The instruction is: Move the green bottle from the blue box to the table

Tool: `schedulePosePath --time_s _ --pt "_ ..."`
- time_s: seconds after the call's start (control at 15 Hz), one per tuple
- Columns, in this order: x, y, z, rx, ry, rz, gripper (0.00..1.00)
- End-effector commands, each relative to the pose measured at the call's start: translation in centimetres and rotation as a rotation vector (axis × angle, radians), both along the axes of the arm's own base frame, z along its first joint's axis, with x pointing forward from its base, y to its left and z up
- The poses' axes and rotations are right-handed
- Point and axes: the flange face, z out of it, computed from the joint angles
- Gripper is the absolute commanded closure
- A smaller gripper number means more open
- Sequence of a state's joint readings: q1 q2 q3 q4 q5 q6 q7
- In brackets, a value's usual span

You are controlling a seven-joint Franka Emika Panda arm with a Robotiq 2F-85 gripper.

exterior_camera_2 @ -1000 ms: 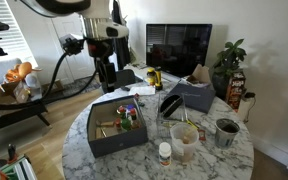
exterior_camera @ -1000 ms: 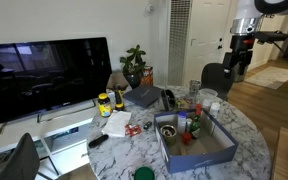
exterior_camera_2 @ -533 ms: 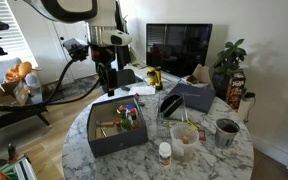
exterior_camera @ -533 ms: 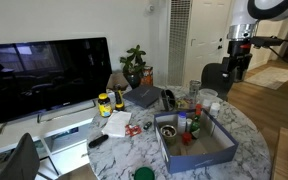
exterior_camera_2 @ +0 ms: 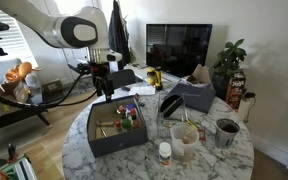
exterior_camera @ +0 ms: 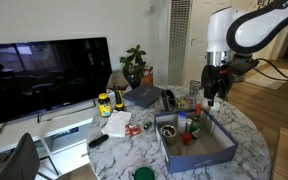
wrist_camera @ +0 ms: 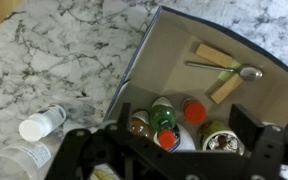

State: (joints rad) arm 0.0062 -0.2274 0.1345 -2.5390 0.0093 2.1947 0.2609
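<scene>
My gripper is open with the top of the green bottle still below it and farther outward, and it will go down onto the bottle's red cap, because its neighbours crowd the bottle's body.
The blue box (exterior_camera: pixel 216 152) stands on the marble table (exterior_camera: pixel 124 152), and both show in both exterior views: box (exterior_camera_2: pixel 96 142), table (exterior_camera_2: pixel 134 166). The green bottle (wrist_camera: pixel 163 116) stands upright at one end of the box (wrist_camera: pixel 174 50), packed among a small red-capped bottle (wrist_camera: pixel 167 139), another red cap (wrist_camera: pixel 194 110), a brown bottle and a jar. It also shows in an exterior view (exterior_camera: pixel 195 122). My gripper (wrist_camera: pixel 182 118) is open and empty, hovering above the bottles with its fingers either side of the cluster. It hangs above the box in both exterior views (exterior_camera: pixel 212 95) (exterior_camera_2: pixel 104 90).
Wooden pieces and a spoon (wrist_camera: pixel 222 66) lie on the box floor. A white pill bottle (wrist_camera: pixel 41 123) stands upright on the table beside the box. A clear cup (exterior_camera_2: pixel 184 140), a dark bowl (exterior_camera_2: pixel 226 128), a TV (exterior_camera: pixel 44 75) and a plant (exterior_camera: pixel 134 65) stand around.
The arm has swung in and come down from high beside the table to just above the blue box. The bottles have not moved.
</scene>
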Motion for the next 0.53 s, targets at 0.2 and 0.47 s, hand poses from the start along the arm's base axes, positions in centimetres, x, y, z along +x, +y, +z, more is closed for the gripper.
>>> schedulePosePath --time_s 0.2,0.47 --pt "2.1 -0.4 -5.9 0.040 -0.212 -0.059 0.00" --pt "2.7 -0.7 -6.1 0.058 -0.231 -0.056 0.00"
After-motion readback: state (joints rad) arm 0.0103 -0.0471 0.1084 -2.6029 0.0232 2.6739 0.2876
